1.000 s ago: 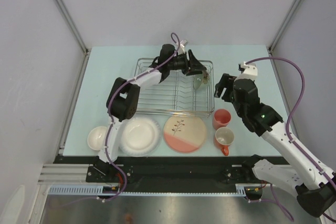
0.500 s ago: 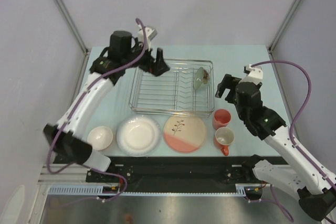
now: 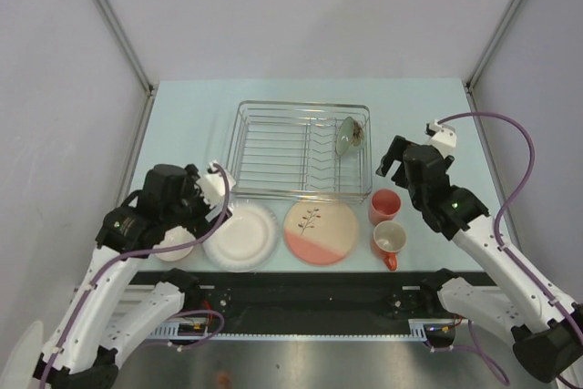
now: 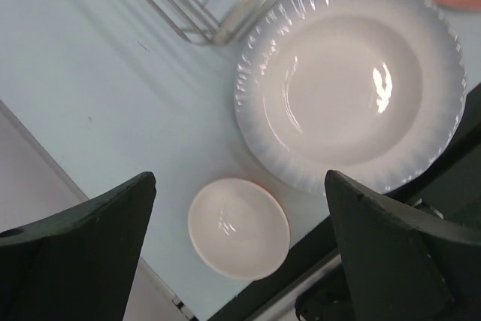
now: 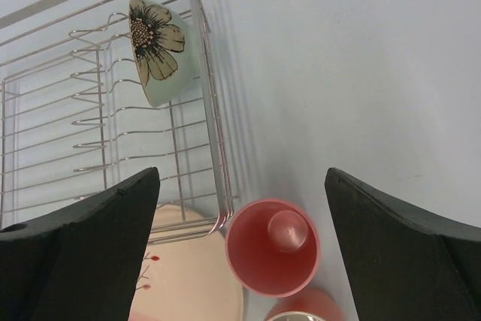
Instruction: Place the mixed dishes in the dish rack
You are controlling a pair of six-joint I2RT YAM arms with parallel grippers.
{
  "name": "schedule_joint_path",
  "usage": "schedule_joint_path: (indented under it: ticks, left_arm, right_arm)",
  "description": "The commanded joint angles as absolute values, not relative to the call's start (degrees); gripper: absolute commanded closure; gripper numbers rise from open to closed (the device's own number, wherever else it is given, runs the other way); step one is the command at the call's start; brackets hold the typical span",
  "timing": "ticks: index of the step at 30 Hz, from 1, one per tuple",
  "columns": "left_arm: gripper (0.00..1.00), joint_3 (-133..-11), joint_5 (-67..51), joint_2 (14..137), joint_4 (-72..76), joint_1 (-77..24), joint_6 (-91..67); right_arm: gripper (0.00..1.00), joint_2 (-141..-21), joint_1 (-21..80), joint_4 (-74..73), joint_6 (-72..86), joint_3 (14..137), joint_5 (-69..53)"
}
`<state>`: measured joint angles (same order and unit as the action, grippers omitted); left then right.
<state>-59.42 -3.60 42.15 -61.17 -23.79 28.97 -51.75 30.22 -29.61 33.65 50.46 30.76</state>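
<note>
The small white bowl's rim (image 3: 190, 249) beside the white plate (image 3: 240, 235) lies uncovered below my left gripper's parted fingers, so the open gripper moves down onto it next.
The wire dish rack (image 3: 301, 148) holds a pale green flower-print bowl (image 3: 348, 137) at its right end. In front of the rack lie the white ruffled-rim plate (image 3: 240, 235), the cream plate with salmon segment (image 3: 321, 230), the pink cup (image 3: 384, 205) and the orange mug (image 3: 390, 240). My left gripper (image 3: 199, 209) is open and empty above the small white bowl (image 4: 238, 227), beside the white plate (image 4: 349, 103). My right gripper (image 3: 401, 157) is open and empty above the pink cup (image 5: 272, 247), next to the rack's right wall (image 5: 214, 148).
The orange mug's top edge (image 5: 301, 312) shows just below the pink cup. The cream plate (image 5: 188, 280) touches the rack's front right corner. The rack's front left corner (image 4: 218, 13) lies close to the white plate. The table's black front edge runs just in front of the white bowl.
My left arm has swung from the flower bowl in the rack, round the rack's far left corner, back to the near left above the white bowl. My right gripper has shifted slightly.
</note>
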Motion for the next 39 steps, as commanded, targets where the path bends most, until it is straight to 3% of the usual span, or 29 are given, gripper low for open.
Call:
schedule_joint_path:
  ticks: [1,8,14,27,39]
  left_arm:
    - [0.01,-52.6,-0.4,41.3,-64.2,-22.5,36.8]
    - [0.00,-42.5,1.5,39.8,-61.3,-18.7,39.6]
    - [0.02,-40.5,0.4,43.1,-59.9,-13.5,39.5]
    - [0.07,-35.3,2.0,42.7,-60.3,-12.8,41.1]
    - [0.26,-33.1,7.5,47.0,-57.0,-12.0,38.2]
  right_arm:
    - [0.04,-49.7,30.5,-29.4,33.1,52.1,32.8]
    - [0.03,-48.3,30.8,-30.3,33.3,51.9,33.9]
    - [0.03,-47.5,30.8,-30.8,32.3,51.8,35.2]
    - [0.02,-48.2,30.6,-30.6,32.5,51.9,36.1]
    - [0.03,-47.9,30.6,-31.0,33.0,51.3,36.1]
